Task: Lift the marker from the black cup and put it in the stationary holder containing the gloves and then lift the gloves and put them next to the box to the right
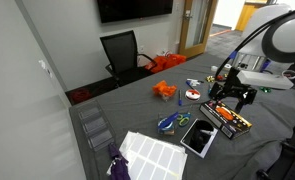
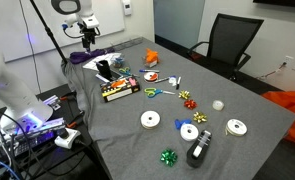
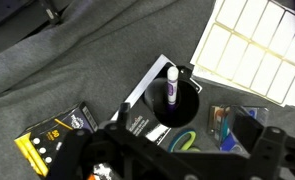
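My gripper will next move down toward the black cup, its spread fingers on either side of the marker's capped upper end [image 3: 172, 75].
The black cup [image 3: 173, 100] stands on a dark flat box, and a purple marker [image 3: 171, 86] with a white cap stands upright in it. The cup also shows in an exterior view [image 2: 104, 71]. My gripper [image 3: 177, 160] hangs above the cup with its fingers spread either side. It is open and empty. In both exterior views it hovers over the table's end [image 1: 230, 95] [image 2: 87, 40]. The purple umbrella lies at the table's near corner beside a clear mesh holder [image 1: 92, 126].
A black and orange box lies beside the cup. Blue-green scissors [image 1: 182, 117], white label sheets [image 3: 249, 45] [image 1: 152, 155], an orange object [image 1: 165, 90], tape rolls [image 2: 150, 119] and gift bows [image 2: 169, 157] are spread over the grey cloth. An office chair [image 1: 122, 52] stands behind.
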